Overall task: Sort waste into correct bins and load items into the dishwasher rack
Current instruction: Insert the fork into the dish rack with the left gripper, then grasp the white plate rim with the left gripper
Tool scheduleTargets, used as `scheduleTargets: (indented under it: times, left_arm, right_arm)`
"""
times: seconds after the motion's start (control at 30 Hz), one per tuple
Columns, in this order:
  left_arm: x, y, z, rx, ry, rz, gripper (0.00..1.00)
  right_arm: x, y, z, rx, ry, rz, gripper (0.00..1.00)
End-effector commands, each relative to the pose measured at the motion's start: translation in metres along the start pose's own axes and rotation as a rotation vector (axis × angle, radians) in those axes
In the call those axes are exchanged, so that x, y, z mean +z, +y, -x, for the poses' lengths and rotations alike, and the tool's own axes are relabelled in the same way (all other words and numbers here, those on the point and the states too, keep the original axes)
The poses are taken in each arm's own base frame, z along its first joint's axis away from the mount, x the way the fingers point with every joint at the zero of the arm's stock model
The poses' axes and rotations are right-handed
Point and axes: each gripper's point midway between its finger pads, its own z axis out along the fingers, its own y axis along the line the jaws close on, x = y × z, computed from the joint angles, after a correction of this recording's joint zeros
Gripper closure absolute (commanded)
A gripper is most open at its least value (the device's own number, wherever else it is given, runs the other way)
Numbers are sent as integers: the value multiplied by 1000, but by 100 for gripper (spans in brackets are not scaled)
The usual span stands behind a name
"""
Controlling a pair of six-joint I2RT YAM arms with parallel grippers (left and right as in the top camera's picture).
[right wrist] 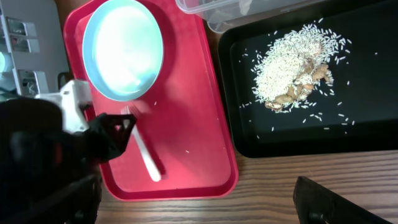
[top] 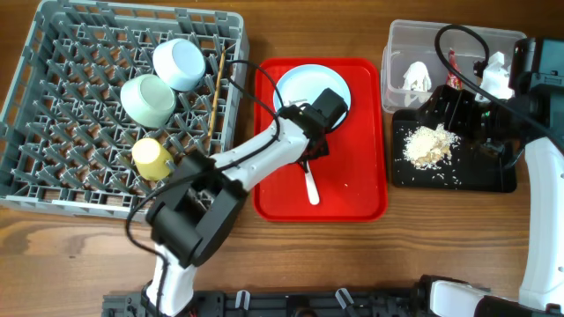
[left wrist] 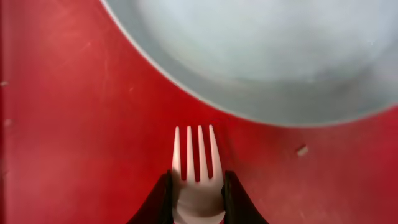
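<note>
The robot's left gripper will go up, then to the left in the overhead view, then lower the fork [top: 310, 185] and release it in the grey rack by the chopsticks, where dishes already sit.
The white fork [top: 310, 185] lies on the red tray [top: 361, 189], just below the pale blue plate [top: 300, 84]. My left gripper [top: 308, 157] is shut on the fork's head [left wrist: 198, 180], one finger pressed on each side, tines pointing at the plate [left wrist: 280, 56]. My right gripper [top: 464, 110] is open and empty, held high over the black tray [top: 493, 180] with the rice crumbs [top: 427, 145]. Its fingers are spread wide in the right wrist view [right wrist: 196, 190]. In the grey rack [top: 53, 106] sit the blue bowl [top: 181, 63], green bowl [top: 147, 99], yellow cup [top: 152, 157] and chopsticks [top: 216, 101].
The clear tub [top: 397, 40] at the back right holds the white tissue [top: 416, 77] and the red wrapper [top: 453, 75]. A few stray crumbs lie on the red tray [right wrist: 205, 124]. The black tray [right wrist: 249, 143] lies close to its right.
</note>
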Motion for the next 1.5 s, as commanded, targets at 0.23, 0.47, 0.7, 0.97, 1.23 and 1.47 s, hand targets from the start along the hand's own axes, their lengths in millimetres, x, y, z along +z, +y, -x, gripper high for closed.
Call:
scheduleTargets:
  times: [0.23, 0.47, 0.7, 0.97, 1.23, 1.47]
  left_arm:
    - [-157, 79, 95, 255, -282, -91, 96]
    - [-164, 176, 171, 134, -415, 2, 96]
    - [-93, 164, 158, 180, -234, -50, 96]
    - [-126, 135, 164, 228, -321, -108, 43]
    - [-112, -19, 103, 632, -340, -345, 38]
    - [-24, -58, 42, 952, -205, -310, 34]
  right_arm:
    - [-4, 3, 2, -20, -11, 15, 1]
    - [-4, 3, 1, -18, -11, 15, 1]
    - [-4, 3, 1, -18, -11, 15, 1]
    - [-4, 3, 2, -19, -11, 15, 1]
    - [-4, 3, 2, -19, -11, 15, 1]
    - [-4, 3, 2, -19, -11, 15, 1]
